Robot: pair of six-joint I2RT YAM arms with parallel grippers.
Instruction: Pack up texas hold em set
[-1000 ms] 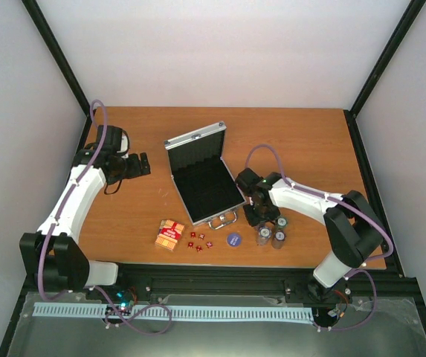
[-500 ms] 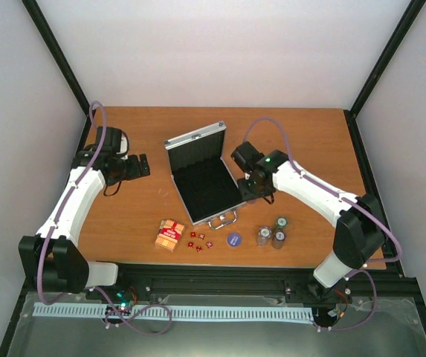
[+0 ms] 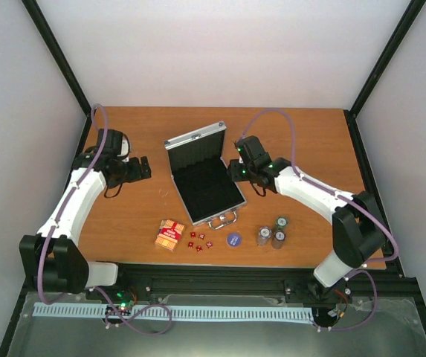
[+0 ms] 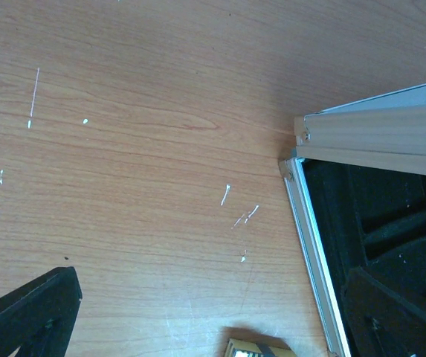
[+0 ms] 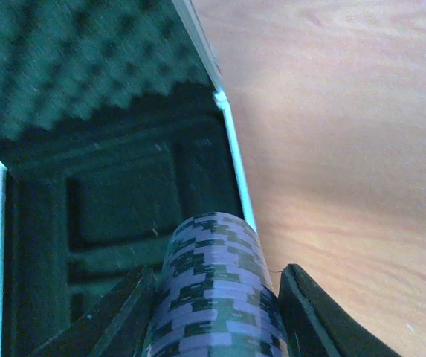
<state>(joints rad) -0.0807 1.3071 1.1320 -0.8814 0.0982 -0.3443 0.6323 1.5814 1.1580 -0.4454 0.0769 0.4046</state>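
My right gripper carries the purple-and-black chip stack to the left in the top view and down into the narrow slot point(image 3: 227, 183) point(image 5: 208, 181) beside the case's rim, which is empty, next.
The silver case point(image 3: 201, 182) lies open mid-table, its lid point(image 3: 194, 140) raised and its lining black. My right gripper point(image 3: 242, 168) hovers at the case's right rim, shut on a purple-and-black chip stack point(image 5: 216, 286) held sideways between its fingers point(image 5: 309, 312) over the lined compartments point(image 5: 123, 201). Three more chip stacks point(image 3: 272, 233) stand at the front right. Along the front lie the red-orange card box point(image 3: 170, 234), tiny red dice point(image 3: 199, 242) and a blue disc point(image 3: 233, 239). My left gripper point(image 3: 143, 166) is open left of the case, nothing between its fingers point(image 4: 30, 312).
The case's carry handle point(image 3: 224, 219) points toward the near edge. Black frame posts and white walls enclose the table. In the left wrist view the case's corner point(image 4: 296, 167) and the card box's top edge point(image 4: 257, 347) show over scratched wood.
My right gripper has risen from beside the chip stacks at the front right and travelled back and left to the case's right rim, carrying one stack. The left arm has barely moved.
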